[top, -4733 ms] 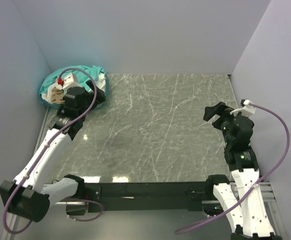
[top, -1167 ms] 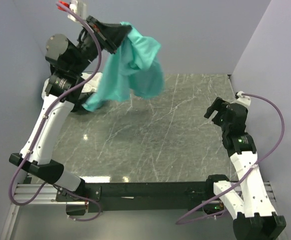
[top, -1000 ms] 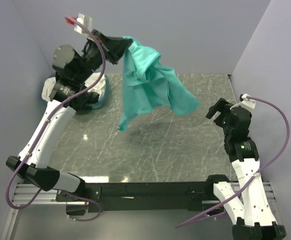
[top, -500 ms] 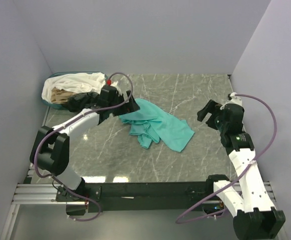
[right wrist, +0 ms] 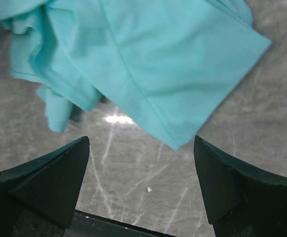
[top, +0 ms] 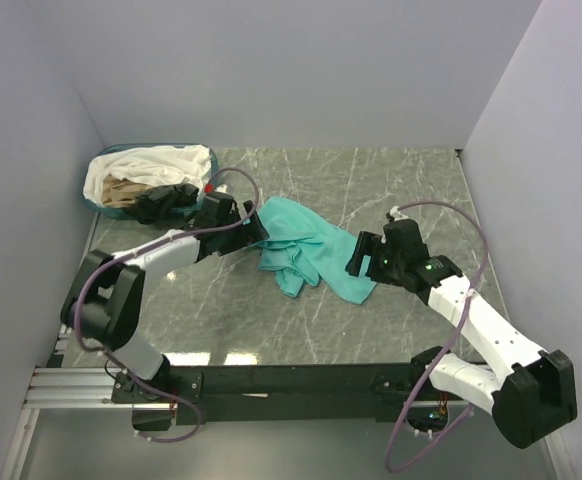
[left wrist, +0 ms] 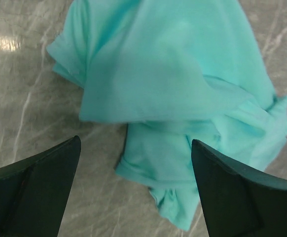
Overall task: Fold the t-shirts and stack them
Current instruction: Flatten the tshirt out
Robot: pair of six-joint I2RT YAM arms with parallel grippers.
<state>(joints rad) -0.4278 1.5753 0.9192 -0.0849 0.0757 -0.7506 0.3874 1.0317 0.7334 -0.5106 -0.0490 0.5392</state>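
Observation:
My left gripper should go down next onto the shirt's upper flap edge (top: 259, 243) (left wrist: 119, 119), because that edge is below the gripper's open fingers and ends freely beside bare marble.
A plain teal-green t-shirt (top: 311, 250) lies crumpled on the marble table, with nothing gripping it. My left gripper (top: 260, 232) stands open at the shirt's left edge; in the left wrist view the shirt (left wrist: 173, 84) fills the space ahead of the wide-apart fingers of that gripper (left wrist: 135, 143). My right gripper (top: 359, 260) is open at the shirt's right corner. In the right wrist view that gripper (right wrist: 141, 139) hovers over bare table just short of the shirt's hem (right wrist: 148, 59). More t-shirts, white (top: 156, 160), beige (top: 121, 190) and black (top: 166, 200), are piled in the basket.
The oval teal-rimmed basket (top: 92, 205) stands in the back left corner, close behind my left arm. Plain walls close off the back and both sides. The black rail with the arm bases (top: 301, 380) runs along the near edge.
The left arm swung the teal shirt down from high in the air onto the table and let go. The right arm reached left to the shirt's right corner.

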